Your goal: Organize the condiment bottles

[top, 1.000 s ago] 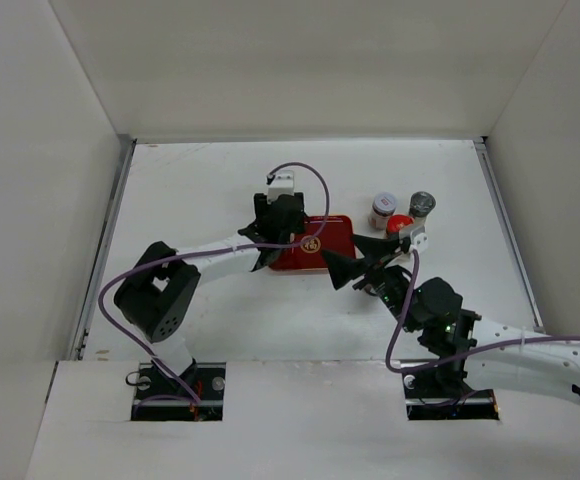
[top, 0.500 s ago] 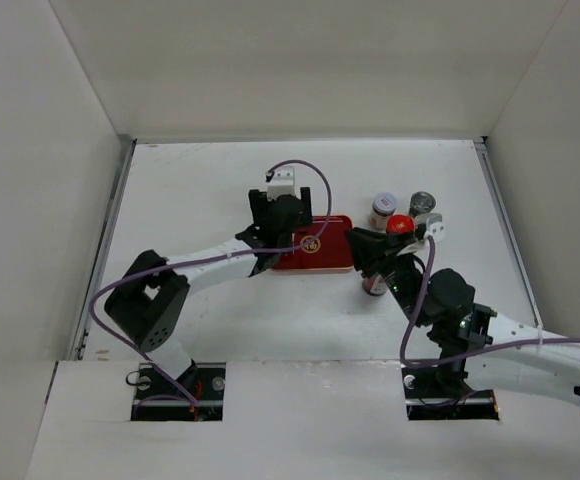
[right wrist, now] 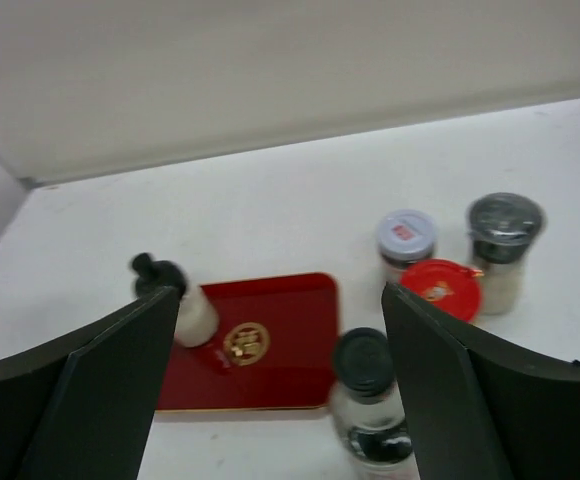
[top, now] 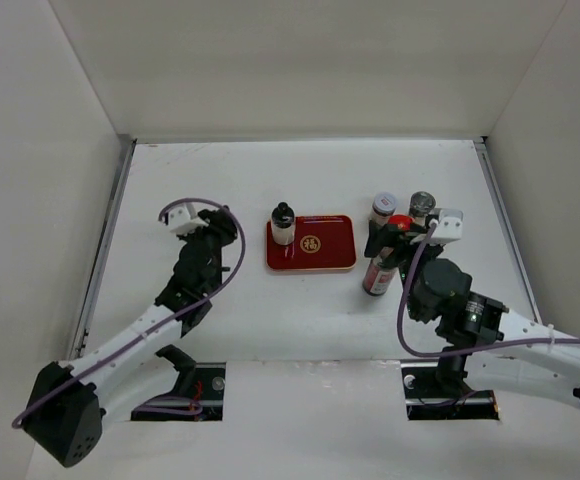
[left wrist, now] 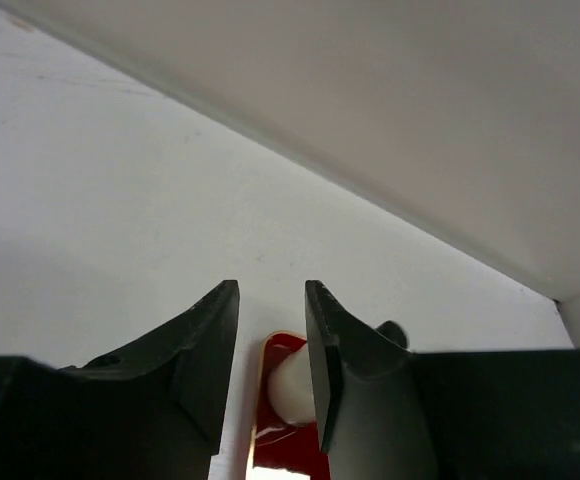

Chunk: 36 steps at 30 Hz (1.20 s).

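My right gripper should go down next with its fingers open onto the neck of the tall clear bottle (right wrist: 365, 365), just under its black cap, because this bottle is standing outside the tray.
The short white bottle with a black cap (top: 283, 226) stands on the left end of the red tray (top: 320, 245). It also shows in the left wrist view (left wrist: 290, 385) and in the right wrist view (right wrist: 188, 308). The tall clear black-capped bottle (top: 377, 275) (right wrist: 365, 365) stands on the table just right of the tray. The white-lidded jar (top: 384, 207) (right wrist: 406, 238), red-lidded jar (top: 399, 224) (right wrist: 440, 288) and grey-lidded shaker (top: 422, 205) (right wrist: 505, 232) cluster behind it. My left gripper (top: 228, 230) (left wrist: 270, 300) is open and empty, left of the tray. My right gripper (top: 390, 245) (right wrist: 282, 295) is wide open above the tall bottle.
The red tray with its gold emblem (right wrist: 247, 342) lies mid-table. White walls enclose the table on the left, back and right. A purple cable (top: 195, 203) loops over the left wrist.
My left arm has drawn back left from the tray, leaving the white bottle standing on it. My right gripper has moved right and back, and the tall clear bottle now stands below its open fingers.
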{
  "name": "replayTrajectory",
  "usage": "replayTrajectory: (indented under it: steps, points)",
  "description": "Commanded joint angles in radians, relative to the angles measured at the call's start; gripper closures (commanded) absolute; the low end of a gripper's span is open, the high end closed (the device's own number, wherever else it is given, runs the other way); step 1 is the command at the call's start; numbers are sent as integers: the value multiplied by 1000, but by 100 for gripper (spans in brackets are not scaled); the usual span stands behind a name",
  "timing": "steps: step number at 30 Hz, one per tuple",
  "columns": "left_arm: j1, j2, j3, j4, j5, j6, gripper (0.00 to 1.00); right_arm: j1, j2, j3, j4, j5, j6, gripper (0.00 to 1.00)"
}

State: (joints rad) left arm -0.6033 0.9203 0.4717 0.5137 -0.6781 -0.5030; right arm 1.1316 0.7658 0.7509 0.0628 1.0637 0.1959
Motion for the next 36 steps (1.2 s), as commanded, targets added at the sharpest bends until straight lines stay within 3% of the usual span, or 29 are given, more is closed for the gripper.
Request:
replayTrajectory:
  steps: [1,8,12,16,25,36]
  points:
    - [65,-83,-117,-6,14,-129,70,-20,-22,33,-104,151,-44,8]
    - [168,-107,-206,8,124,-206,63,-31,21,59,-264,138,14,4]
    - [172,-103,-225,35,156,-209,54,-42,39,83,-296,7,54,4]
    - [175,-113,-243,51,153,-209,45,-69,38,76,-294,-11,83,4]
    - [179,-80,-249,72,164,-209,42,-189,61,36,-305,-83,120,5]
    - [187,-63,-251,82,166,-210,40,-281,76,-4,-247,-252,183,24]
